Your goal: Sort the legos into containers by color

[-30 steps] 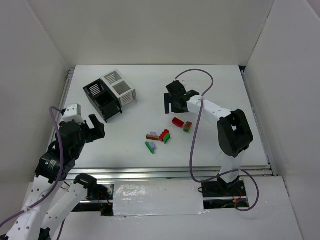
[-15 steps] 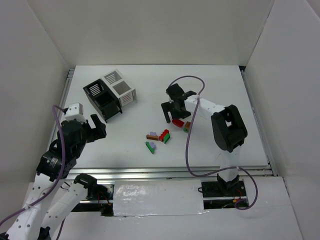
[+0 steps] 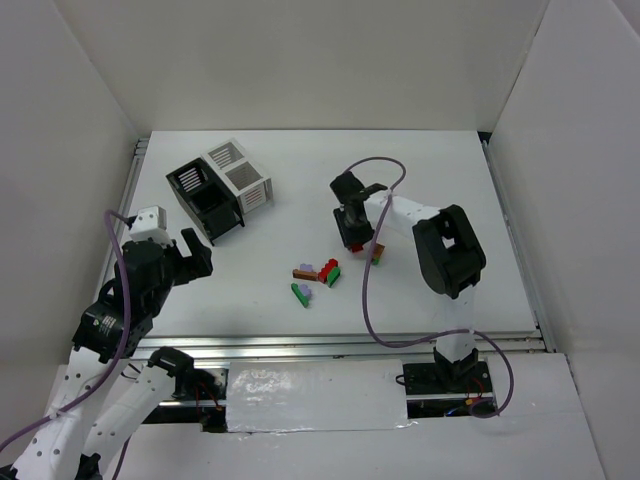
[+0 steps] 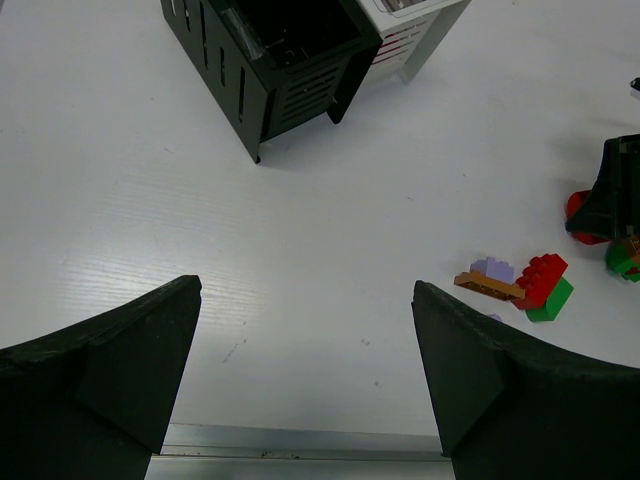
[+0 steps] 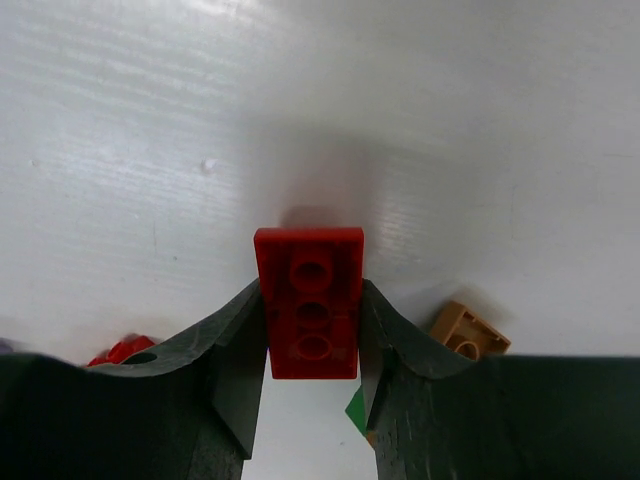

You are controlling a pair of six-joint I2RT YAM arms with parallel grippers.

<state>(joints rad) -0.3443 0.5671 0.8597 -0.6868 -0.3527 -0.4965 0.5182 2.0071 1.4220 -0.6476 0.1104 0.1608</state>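
Note:
The white container's near section (image 3: 243,177) has sides higher than the red lego, so my right gripper will next climb outward and left in the top view, then release over the section.
In the right wrist view my right gripper (image 5: 312,300) is shut on a red lego (image 5: 309,255), its studs-down underside facing the camera, just above the white table. A tan lego (image 5: 467,332) lies beside the right finger. From above, the right gripper (image 3: 353,240) stands over that spot, with a brown-and-green lego (image 3: 377,253) next to it. A cluster of brown, purple, red and green legos (image 3: 322,272) lies to its left, with a green one (image 3: 299,294) nearer. The black container (image 3: 205,200) and white container (image 3: 242,176) stand joined at the back left. My left gripper (image 4: 305,292) hangs open and empty.
White walls enclose the table on three sides. A metal rail (image 3: 300,345) runs along the near edge. The right arm's purple cable (image 3: 372,300) loops over the table's right half.
My right gripper came down toward the near left over the red lego and shut on it. The left arm barely moved.

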